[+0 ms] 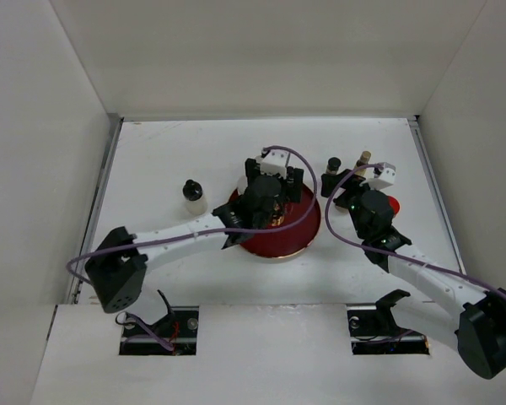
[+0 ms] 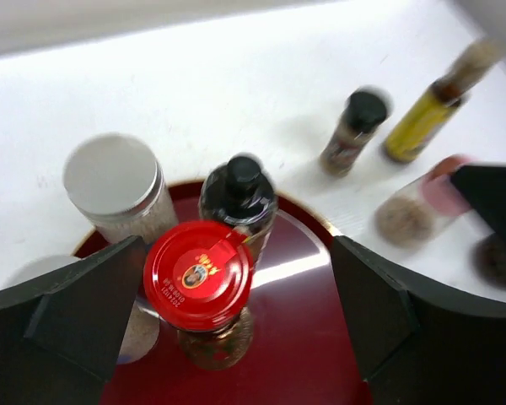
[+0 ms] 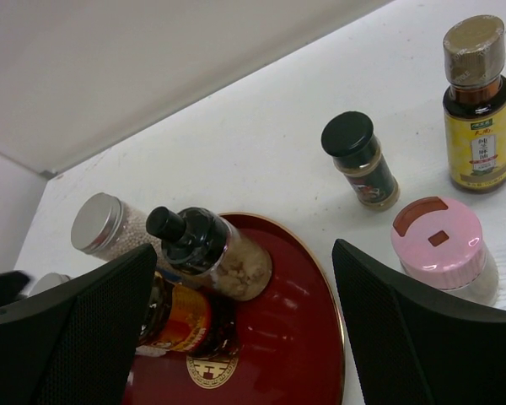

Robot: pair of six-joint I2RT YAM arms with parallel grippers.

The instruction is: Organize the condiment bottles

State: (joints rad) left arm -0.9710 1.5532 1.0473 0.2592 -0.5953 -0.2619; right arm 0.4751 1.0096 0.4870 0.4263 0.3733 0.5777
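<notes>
I need to move my left gripper across to the bottle's dark top (image 1: 191, 189), because that bottle is still standing outside the tray (image 1: 297, 232), to the gripper's left in the top view.
The round dark red tray (image 1: 297, 232) holds a red-lidded brown jar (image 2: 199, 274), a black-capped bottle (image 2: 239, 196) and two white shakers with grey tops (image 2: 118, 181). My left gripper (image 1: 272, 181) is open over the tray, and the red-lidded jar stands between its fingers, close to the left one (image 2: 84, 312). My right gripper (image 1: 352, 179) is open and empty above the tray's right edge (image 3: 320, 278). On the table to its right stand a small black-capped bottle (image 3: 361, 160), a yellow bottle (image 3: 478, 110) and a pink-capped jar (image 3: 443, 245).
A white bottle with a dark top (image 1: 193, 196) stands on the table left of the tray. A second red lid (image 1: 394, 203) shows just right of my right arm. White walls close in the table on three sides.
</notes>
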